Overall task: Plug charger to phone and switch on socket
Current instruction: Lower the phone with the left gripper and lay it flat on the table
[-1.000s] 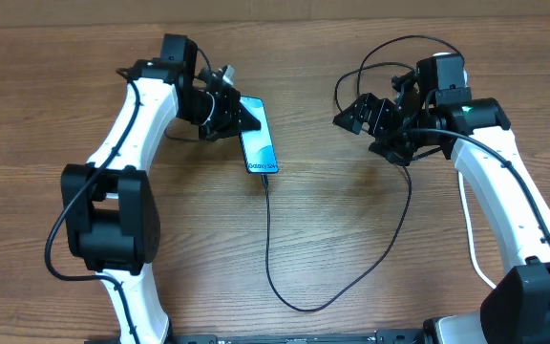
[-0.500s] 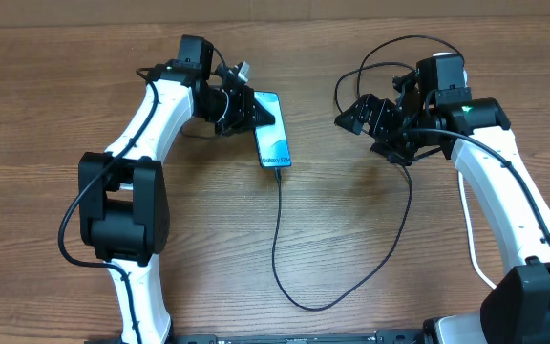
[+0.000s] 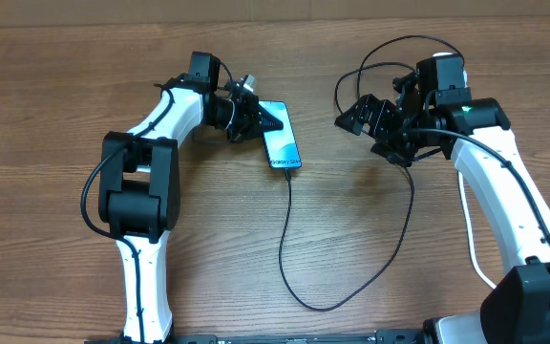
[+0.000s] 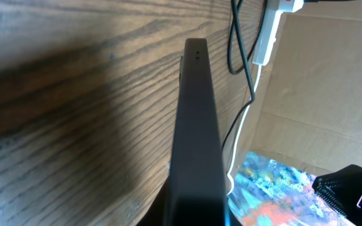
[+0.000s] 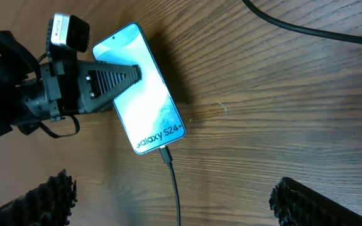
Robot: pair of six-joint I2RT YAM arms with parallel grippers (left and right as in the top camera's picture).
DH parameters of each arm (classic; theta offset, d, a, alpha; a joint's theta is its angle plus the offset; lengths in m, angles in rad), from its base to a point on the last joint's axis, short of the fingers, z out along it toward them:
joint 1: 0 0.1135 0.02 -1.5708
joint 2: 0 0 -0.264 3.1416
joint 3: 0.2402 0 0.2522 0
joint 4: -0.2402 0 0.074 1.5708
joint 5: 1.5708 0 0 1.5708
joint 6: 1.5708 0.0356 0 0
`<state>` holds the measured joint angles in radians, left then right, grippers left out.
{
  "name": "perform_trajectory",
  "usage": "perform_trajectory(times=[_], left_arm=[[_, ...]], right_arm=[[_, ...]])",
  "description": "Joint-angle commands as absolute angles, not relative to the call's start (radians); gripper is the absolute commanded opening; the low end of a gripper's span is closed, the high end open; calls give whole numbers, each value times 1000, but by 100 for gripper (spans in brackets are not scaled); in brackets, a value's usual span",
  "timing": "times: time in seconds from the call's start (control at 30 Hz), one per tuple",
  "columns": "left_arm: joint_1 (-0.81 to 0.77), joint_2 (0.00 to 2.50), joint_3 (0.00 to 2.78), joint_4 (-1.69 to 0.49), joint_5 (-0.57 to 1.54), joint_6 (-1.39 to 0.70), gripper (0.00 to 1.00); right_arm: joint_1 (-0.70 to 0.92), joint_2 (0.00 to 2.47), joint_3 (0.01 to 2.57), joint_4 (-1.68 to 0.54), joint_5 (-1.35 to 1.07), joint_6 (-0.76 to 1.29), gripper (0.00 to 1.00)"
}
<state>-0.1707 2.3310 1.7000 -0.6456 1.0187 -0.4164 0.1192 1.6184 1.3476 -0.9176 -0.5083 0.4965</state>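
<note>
I should lower my left gripper to the bare tabletop below it next and let go of the phone point(image 3: 283, 148), because the charger's tip is already in the phone's bottom edge.
The phone point(image 3: 283, 148), slim with a light blue screen and "Galaxy" text, is held just above the table's upper middle. My left gripper point(image 3: 259, 119) is shut on its upper left edge, one ribbed finger point(image 5: 112, 78) lying across the screen. The charger point(image 3: 285, 248), a thin black cable, has its connector tip point(image 5: 166, 154) in the phone's point(image 5: 148, 107) bottom edge. It loops down and right, then runs up under my right arm. My right gripper point(image 3: 375, 119) hangs open to the phone's right, holding nothing. The socket point(image 4: 266, 37) shows as a white block far off in the left wrist view. My right arm hides it in the overhead view.
A thick white lead point(image 3: 466, 215) runs along the table beside my right arm. Thin black cables point(image 3: 370, 57) arc over the table behind my right gripper. A cardboard wall point(image 4: 332, 94) stands beyond the table.
My left gripper has carried the phone to the right across the table, dragging the charger cable along. The right arm has stayed still and open.
</note>
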Motion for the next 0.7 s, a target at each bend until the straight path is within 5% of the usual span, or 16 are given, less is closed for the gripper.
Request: perform_trajectory(times=[0.0, 0.67], left_arm=[[-179, 2329, 1704, -622, 1090, -420, 4], [-225, 2330, 1704, -547, 987, -488, 4]], right_arm=[[118, 1619, 1346, -915, -500, 488, 100], [118, 1631, 1346, -905, -540, 488, 100]])
